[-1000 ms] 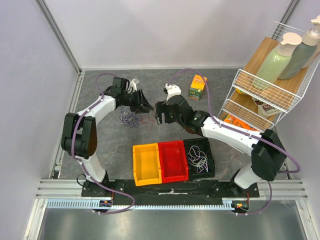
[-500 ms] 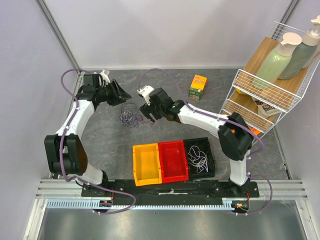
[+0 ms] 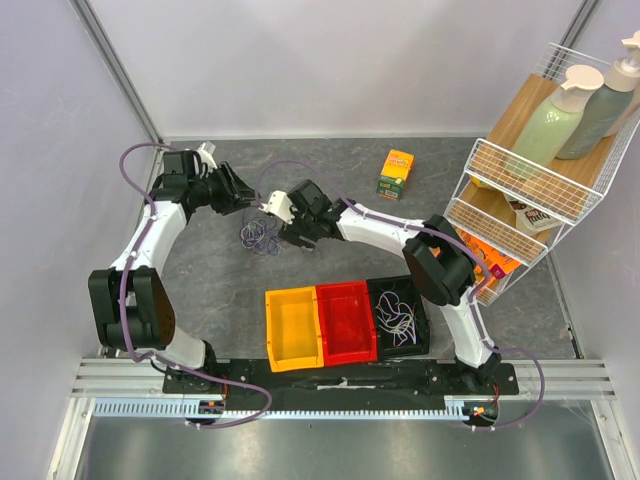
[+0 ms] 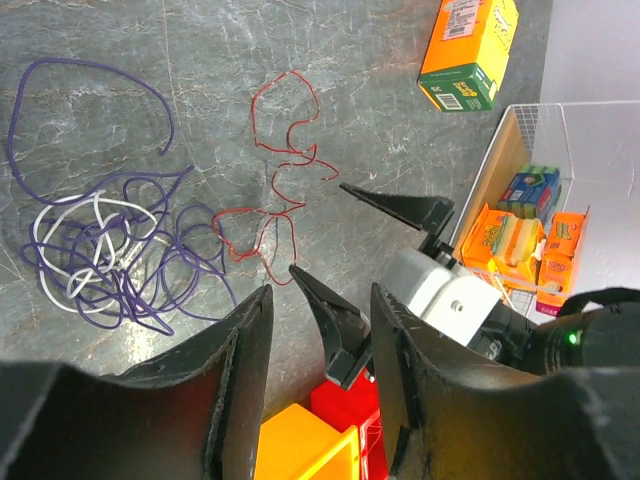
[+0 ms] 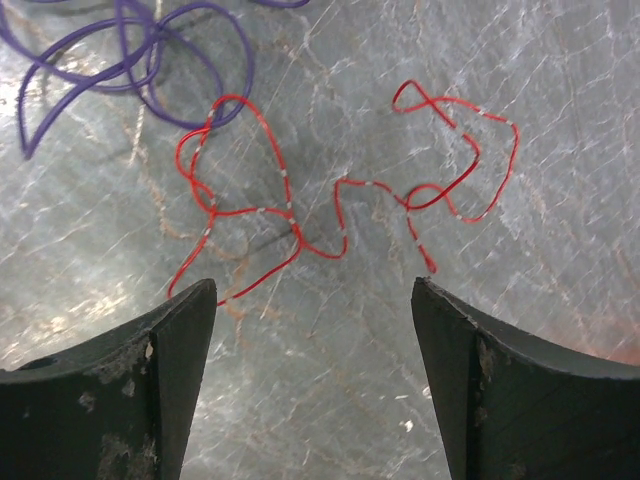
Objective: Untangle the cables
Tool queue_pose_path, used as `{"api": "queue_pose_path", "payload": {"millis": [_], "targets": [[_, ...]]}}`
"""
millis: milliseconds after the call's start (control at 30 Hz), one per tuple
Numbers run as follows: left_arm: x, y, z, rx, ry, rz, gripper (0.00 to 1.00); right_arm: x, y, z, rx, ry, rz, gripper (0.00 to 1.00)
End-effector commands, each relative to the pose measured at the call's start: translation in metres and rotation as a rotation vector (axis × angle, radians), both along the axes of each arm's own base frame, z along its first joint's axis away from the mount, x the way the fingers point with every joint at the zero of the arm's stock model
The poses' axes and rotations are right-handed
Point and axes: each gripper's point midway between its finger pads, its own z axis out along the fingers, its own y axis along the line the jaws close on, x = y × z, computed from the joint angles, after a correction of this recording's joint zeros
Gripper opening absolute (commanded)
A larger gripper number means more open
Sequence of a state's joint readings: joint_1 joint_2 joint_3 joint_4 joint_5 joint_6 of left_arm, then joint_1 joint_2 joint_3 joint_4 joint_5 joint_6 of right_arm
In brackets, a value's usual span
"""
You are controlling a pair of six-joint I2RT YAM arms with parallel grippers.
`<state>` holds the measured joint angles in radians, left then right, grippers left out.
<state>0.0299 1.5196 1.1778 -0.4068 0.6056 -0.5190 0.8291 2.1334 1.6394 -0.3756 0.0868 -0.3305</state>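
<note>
I will lower my right gripper onto the red cable's crossing to pinch the parts of the crossing, because they are below the gripper's spread fingers.
A tangle of purple cable (image 4: pixel 120 270) with a white cable (image 4: pixel 75 225) looped into it lies on the grey table; in the top view this pile (image 3: pixel 257 236) sits between the two arms. A thin red cable (image 5: pixel 300 235) lies loose to its right, one loop crossing a purple cable (image 5: pixel 150 55). My right gripper (image 5: pixel 312 288) hovers open just short of the red cable (image 4: pixel 280 190), with nothing between its fingers. My left gripper (image 4: pixel 322 295) is open and empty, held back at the far left (image 3: pixel 243 193). The right gripper (image 4: pixel 317 227) shows ahead of it.
Yellow (image 3: pixel 293 325), red (image 3: pixel 347 320) and black (image 3: pixel 423 322) bins stand in a row at the near edge; the black one holds more loose cables (image 3: pixel 395 322). An orange carton (image 3: pixel 396 173) stands at the back. A wire rack (image 3: pixel 520 190) with bottles and packets fills the right side.
The right arm has swung left, bringing its gripper over the red cable. The left arm has drawn back to the far left, and its jaws have widened.
</note>
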Motion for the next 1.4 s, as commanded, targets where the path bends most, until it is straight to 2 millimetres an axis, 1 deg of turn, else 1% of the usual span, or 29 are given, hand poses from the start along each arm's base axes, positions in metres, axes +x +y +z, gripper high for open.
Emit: {"api": "queue_pose_path", "payload": {"millis": [0,133,200,300,367,467,500,600,767,867,1000,1033,1167,1200,1267,1300,1333,1367], "targets": [[0.003,-0.003,0.006,-0.041,-0.020,-0.010,0.50,0.021,0.010,0.000,0.006,-0.026,0.056,0.87],[0.003,-0.003,0.005,-0.043,-0.016,-0.009,0.50,0.029,0.013,-0.016,0.005,-0.005,0.055,0.86],[0.003,-0.003,0.005,-0.047,-0.015,-0.011,0.50,0.032,0.016,-0.020,0.014,0.004,0.056,0.85],[0.003,-0.004,0.005,-0.053,-0.015,-0.014,0.50,0.033,0.020,-0.023,0.025,0.011,0.059,0.80],[0.003,-0.004,0.005,-0.054,-0.015,-0.014,0.49,0.030,0.024,-0.026,0.051,0.035,0.076,0.76],[0.003,-0.003,0.006,-0.055,-0.018,-0.012,0.49,0.032,0.024,-0.029,0.077,0.058,0.073,0.64],[0.003,-0.003,0.005,-0.057,-0.016,-0.012,0.49,0.032,0.022,-0.033,0.085,0.072,0.068,0.58],[0.002,-0.004,0.005,-0.062,-0.012,-0.014,0.49,0.035,0.019,-0.033,0.113,0.094,0.038,0.40],[0.002,-0.005,0.004,-0.072,-0.010,-0.020,0.49,0.035,0.020,-0.023,0.183,0.139,0.034,0.13],[0.002,-0.006,0.004,-0.074,-0.009,-0.020,0.49,0.034,0.019,-0.007,0.223,0.150,0.016,0.00],[0.001,-0.006,0.004,-0.073,-0.010,-0.021,0.48,0.029,0.017,0.024,0.296,0.159,-0.017,0.00],[0.002,-0.006,0.005,-0.072,-0.013,-0.021,0.49,0.028,0.016,0.036,0.317,0.155,-0.039,0.00],[0.002,-0.005,0.004,-0.072,-0.010,-0.017,0.48,0.016,0.004,0.070,0.387,0.157,-0.126,0.00],[0.002,-0.005,0.004,-0.072,-0.010,-0.017,0.48,0.011,0.000,0.083,0.412,0.155,-0.147,0.00],[0.002,-0.005,0.003,-0.074,-0.006,-0.016,0.48,-0.002,-0.007,0.103,0.462,0.169,-0.182,0.00],[0.002,-0.005,0.001,-0.075,-0.001,-0.015,0.48,-0.011,-0.012,0.108,0.475,0.181,-0.200,0.00],[0.002,-0.004,0.001,-0.075,0.001,-0.016,0.48,-0.020,-0.016,0.118,0.495,0.184,-0.210,0.00],[0.002,-0.004,0.001,-0.075,0.000,-0.016,0.48,-0.033,-0.019,0.124,0.504,0.200,-0.219,0.00]]}}
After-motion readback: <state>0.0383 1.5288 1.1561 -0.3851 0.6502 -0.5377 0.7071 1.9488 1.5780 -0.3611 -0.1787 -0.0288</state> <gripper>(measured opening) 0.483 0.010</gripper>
